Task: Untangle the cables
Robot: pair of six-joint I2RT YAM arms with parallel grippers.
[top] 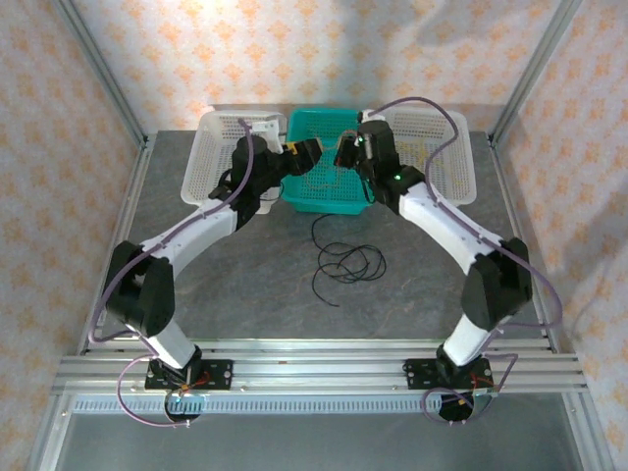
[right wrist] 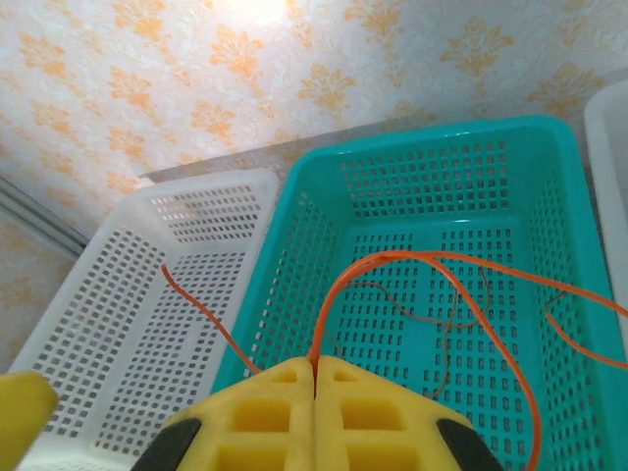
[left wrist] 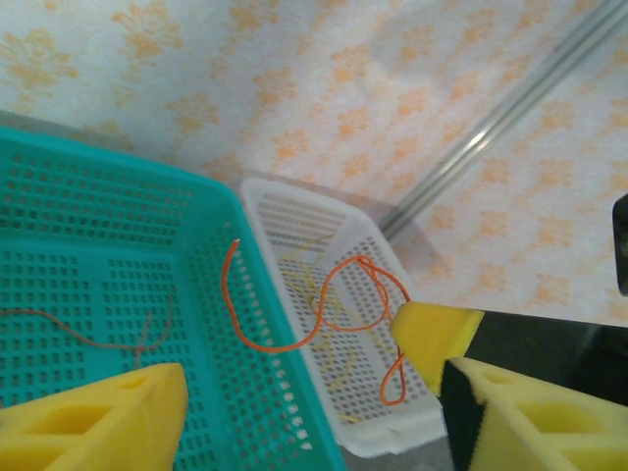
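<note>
My right gripper lowers toward the middle of the teal basket's bottom next. It releases the held orange cable there, since orange cable already lies in the teal basket [right wrist: 294, 255].
My right gripper [right wrist: 316, 365] is shut on the orange cable [right wrist: 432, 260], holding it above the teal basket [right wrist: 294, 255]. From the pinch the cable arcs up, and one end trails towards the left white basket [right wrist: 118, 294]. In the left wrist view the orange cable [left wrist: 294, 343] hangs in loops from the right gripper's yellow tip [left wrist: 432, 329]. My left gripper [left wrist: 314, 378] is open beside it, with nothing between its fingers. A yellow cable [left wrist: 329, 304] lies in the right white basket [left wrist: 392, 437]. The black cable [top: 348, 263] is coiled on the table. From above, the left gripper [top: 307, 153] and right gripper [top: 343, 155] face each other.
The teal basket [top: 329, 186] stands between the two white baskets [top: 211, 157] [top: 451, 157] at the back of the grey table [top: 255, 285]. Aluminium frame posts [top: 108, 88] and patterned walls close in the sides.
</note>
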